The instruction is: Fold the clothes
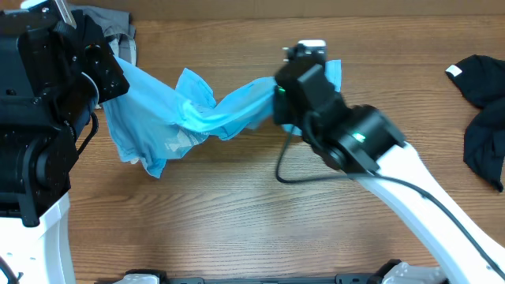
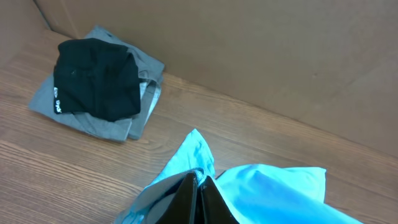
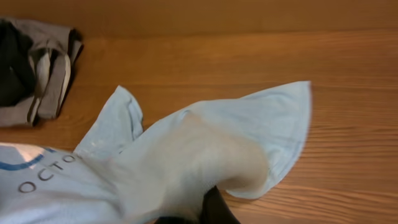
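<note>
My right gripper should lift the T-shirt (image 1: pixel 189 114) toward the loose black garment, then lower it outward over the bare wood by the wall (image 1: pixel 383 46) and release it, because it hangs bunched.
The light-blue T-shirt (image 1: pixel 189 114) hangs bunched and stretched between my two grippers above the wooden table. My left gripper (image 2: pixel 200 186) is shut on one edge of it at the far left; the shirt (image 2: pixel 273 193) spreads beside the black fingers. My right gripper (image 3: pixel 208 208) is shut on the other end near the middle back; the cloth (image 3: pixel 205 155) sticks out on both sides of the gripper. Grey lettering shows on the shirt at the lower left of the right wrist view.
A folded pile with a black garment (image 2: pixel 96 78) on a grey garment (image 2: pixel 140 109) lies at the back left corner, also in the overhead view (image 1: pixel 110 24). A loose black garment (image 1: pixel 485 110) lies at the right edge. A brown wall runs along the back.
</note>
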Controlling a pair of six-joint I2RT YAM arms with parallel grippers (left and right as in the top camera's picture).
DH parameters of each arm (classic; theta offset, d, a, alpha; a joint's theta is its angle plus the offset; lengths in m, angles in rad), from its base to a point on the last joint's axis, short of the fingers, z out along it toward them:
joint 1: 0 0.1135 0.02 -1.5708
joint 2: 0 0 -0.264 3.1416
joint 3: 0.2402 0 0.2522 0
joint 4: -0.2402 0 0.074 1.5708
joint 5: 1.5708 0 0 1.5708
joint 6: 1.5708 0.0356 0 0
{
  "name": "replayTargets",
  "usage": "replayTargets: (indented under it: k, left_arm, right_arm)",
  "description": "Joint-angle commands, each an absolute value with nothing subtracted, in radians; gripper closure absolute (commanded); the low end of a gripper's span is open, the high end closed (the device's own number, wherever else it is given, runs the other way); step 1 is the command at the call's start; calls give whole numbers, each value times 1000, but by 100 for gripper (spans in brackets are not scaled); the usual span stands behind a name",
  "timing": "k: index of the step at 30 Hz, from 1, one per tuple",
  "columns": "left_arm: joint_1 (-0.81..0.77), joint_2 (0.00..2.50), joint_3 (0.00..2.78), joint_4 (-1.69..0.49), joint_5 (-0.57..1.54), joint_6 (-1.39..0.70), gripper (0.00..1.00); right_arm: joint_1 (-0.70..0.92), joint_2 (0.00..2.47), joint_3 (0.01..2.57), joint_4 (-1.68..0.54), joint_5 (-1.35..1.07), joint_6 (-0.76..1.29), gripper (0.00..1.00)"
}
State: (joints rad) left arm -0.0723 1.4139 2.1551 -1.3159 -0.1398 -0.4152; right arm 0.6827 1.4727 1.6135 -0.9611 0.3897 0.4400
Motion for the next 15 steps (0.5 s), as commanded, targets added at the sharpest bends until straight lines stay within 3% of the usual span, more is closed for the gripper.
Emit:
replayTargets:
  k: [1,8,15]
  left_arm:
    - [-72,1400,2177,-1308,-168,-403,96]
    - [-72,1327,2197,-1308,-168,-404,96]
    - [-72,1213,2265,-1308,-177,-404,96]
  right_arm:
    - [678,1383,1619,-990,474,447,96]
    - [678,1196,1619,-1118,621,576,96]
    - [678,1002,1619,-1120,628,577,96]
